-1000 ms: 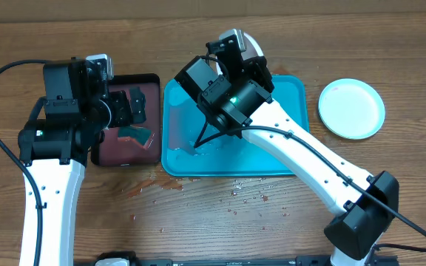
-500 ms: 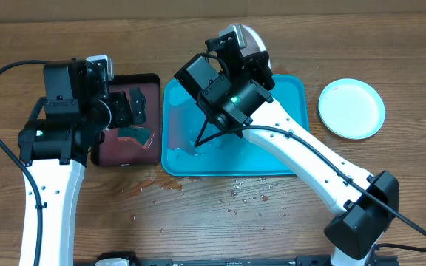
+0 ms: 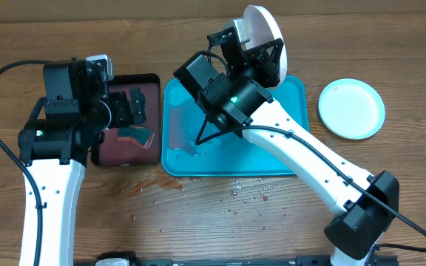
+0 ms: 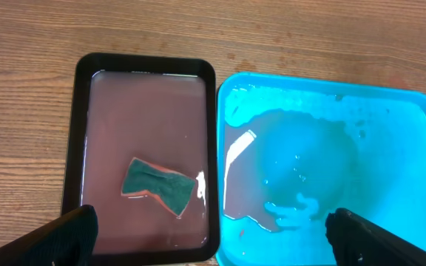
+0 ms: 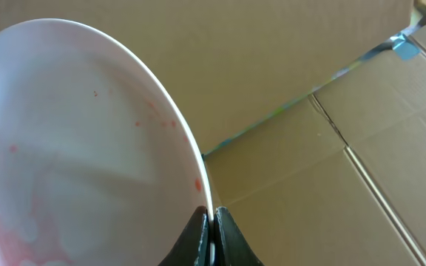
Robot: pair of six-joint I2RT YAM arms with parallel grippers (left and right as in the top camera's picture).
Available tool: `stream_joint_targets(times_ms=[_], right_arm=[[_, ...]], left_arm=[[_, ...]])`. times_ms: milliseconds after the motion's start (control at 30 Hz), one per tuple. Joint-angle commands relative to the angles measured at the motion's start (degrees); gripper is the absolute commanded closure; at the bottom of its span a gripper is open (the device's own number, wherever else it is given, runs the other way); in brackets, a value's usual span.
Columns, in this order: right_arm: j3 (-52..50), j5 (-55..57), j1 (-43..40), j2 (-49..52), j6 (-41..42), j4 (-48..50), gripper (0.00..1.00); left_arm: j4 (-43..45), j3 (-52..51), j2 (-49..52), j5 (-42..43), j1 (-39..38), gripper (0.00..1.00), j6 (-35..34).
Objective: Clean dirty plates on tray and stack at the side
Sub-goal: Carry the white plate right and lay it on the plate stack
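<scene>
I will swing my right gripper across and down and tip its plate flat onto the pale mint plate (image 3: 351, 108), because that one lies below, to its right in the overhead view.
My right gripper (image 3: 260, 47) is shut on the rim of a white plate (image 3: 262, 24) and holds it up on edge above the far side of the turquoise tray (image 3: 291, 159). In the right wrist view the plate (image 5: 72, 148) fills the left half and shows red smears and specks, and its rim is pinched between my shut fingers (image 5: 211, 238). A pale mint plate (image 3: 351, 108) lies on the table to the right of the tray. My left gripper (image 4: 213, 247) hangs open over the border between the dark-red tray and the turquoise tray (image 4: 398, 133), holding nothing.
A black-rimmed dark-red tray (image 3: 128, 151) of liquid holds a green sponge (image 4: 158, 187). Water pools in the turquoise tray. Droplets and a reddish spill (image 3: 150, 186) lie on the wood in front of the trays. Cardboard stands behind the table.
My right gripper has raised the white plate and still holds it up on edge. The left arm has not moved.
</scene>
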Motion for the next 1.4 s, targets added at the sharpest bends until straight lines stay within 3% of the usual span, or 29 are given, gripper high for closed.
stream_joint_targets(times_ms=[0, 200, 300, 433, 567, 767, 900, 1367], right_arm=[[0.1, 2.4, 0.0, -2.2, -0.2, 0.3, 0.96], [0.1, -1.8, 0.3, -2.2, -0.2, -0.5, 0.96], [0.1, -15.7, 0.3, -2.2, 0.9, -1.8, 0.96], [0.1, -42.1, -1.9, -2.2, 11.6, -4.6, 0.96], [0.1, -58.3, -7.1, -2.2, 16.9, -4.8, 0.96], [0.1, -75.1, -17.4, -2.2, 17.6, -6.6, 0.96], [0.1, -79.7, -25.6, -2.2, 18.4, -9.0, 0.96], [-0.8, -79.8, -54.9, -2.2, 18.2, -13.6, 0.96]], left_arm=[[0.1, 0.6, -0.8, 0.6, -0.1, 0.0, 1.0], [0.1, 0.6, -0.8, 0.6, -0.1, 0.0, 1.0], [0.1, 0.6, -0.8, 0.6, -0.1, 0.0, 1.0], [-0.4, 0.6, -0.8, 0.6, -0.1, 0.0, 1.1], [-0.9, 0.6, -0.4, 0.6, -0.1, 0.0, 1.1], [-3.2, 0.6, 1.4, 0.6, -0.1, 0.0, 1.0], [-4.0, 0.5, 3.3, 0.6, -0.2, 0.01, 1.0], [-3.2, 0.5, 4.3, 0.6, -2.1, 0.0, 1.0]])
